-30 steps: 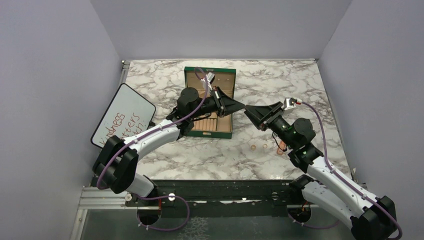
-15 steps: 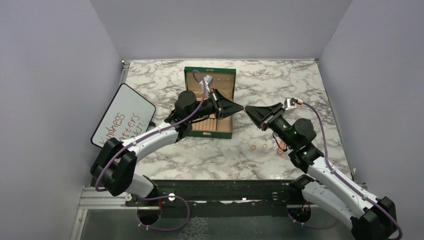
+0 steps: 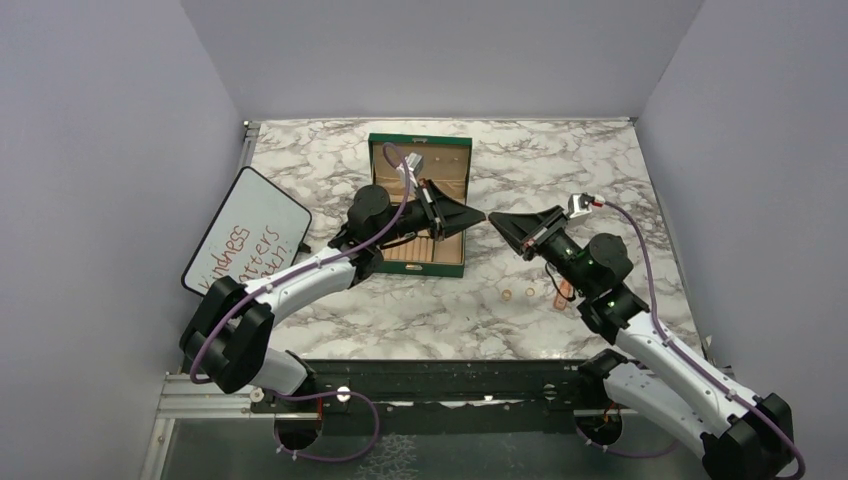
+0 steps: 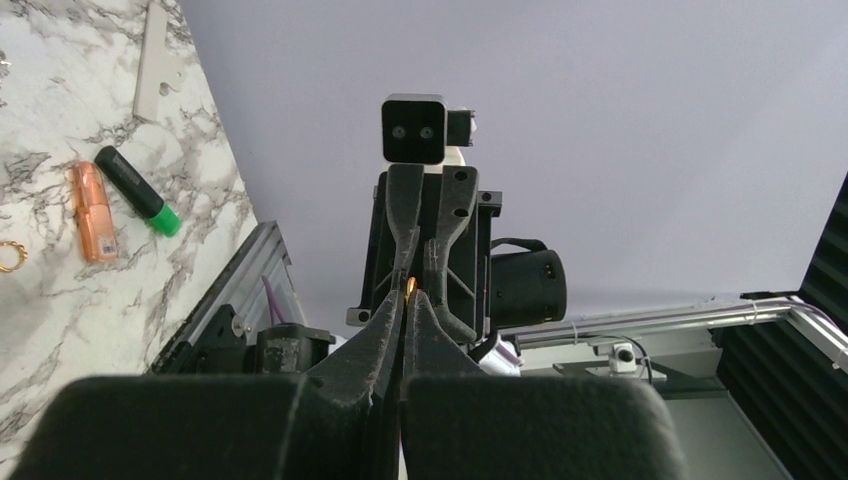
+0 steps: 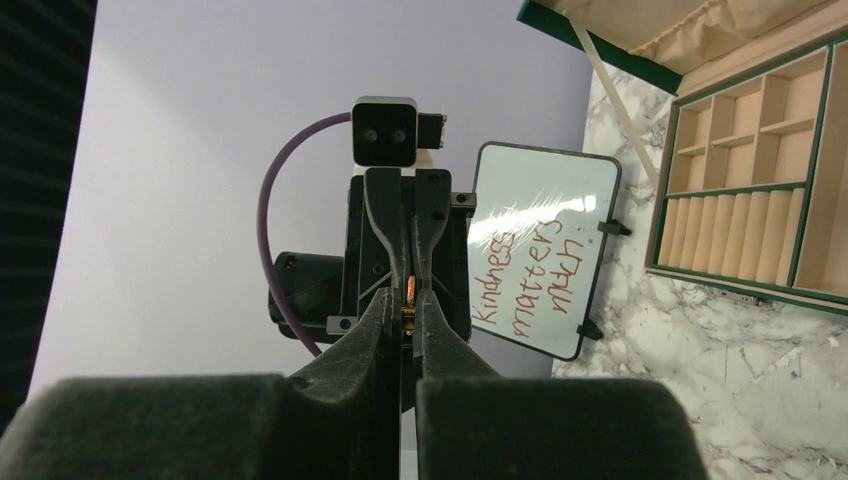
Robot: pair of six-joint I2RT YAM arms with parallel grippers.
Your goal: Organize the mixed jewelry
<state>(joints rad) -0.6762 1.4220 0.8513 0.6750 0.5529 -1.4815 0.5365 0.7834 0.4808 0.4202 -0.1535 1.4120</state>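
Next I should swing my right gripper to the left in the top view and down onto the padded rolls to release the ring, since the rolls' grooves are empty.
My two grippers meet tip to tip in the air just right of the open green jewelry box (image 3: 420, 150). A tiny gold ring (image 4: 412, 289) is pinched edge-on at the tips of my left gripper (image 4: 409, 297), which is shut on it. From the opposite side my right gripper (image 5: 406, 298) has its jaws closed against the same gold ring (image 5: 408, 292). In the top view the left gripper (image 3: 479, 216) and the right gripper (image 3: 494, 218) nearly touch. Two more small gold rings (image 3: 507, 295) lie on the marble in front of the right arm. No necklace is in view.
The box's tan compartments (image 5: 760, 200) are open. An orange marker (image 4: 91, 211) and a black-and-green highlighter (image 4: 138, 190) lie on the marble table (image 3: 560, 160) near the right arm. A whiteboard (image 3: 245, 230) with red writing rests at the left edge.
My right gripper's jaws have closed onto the gold ring held by the left gripper. Only the left arm has shifted slightly left, with the grippers' tips still close together.
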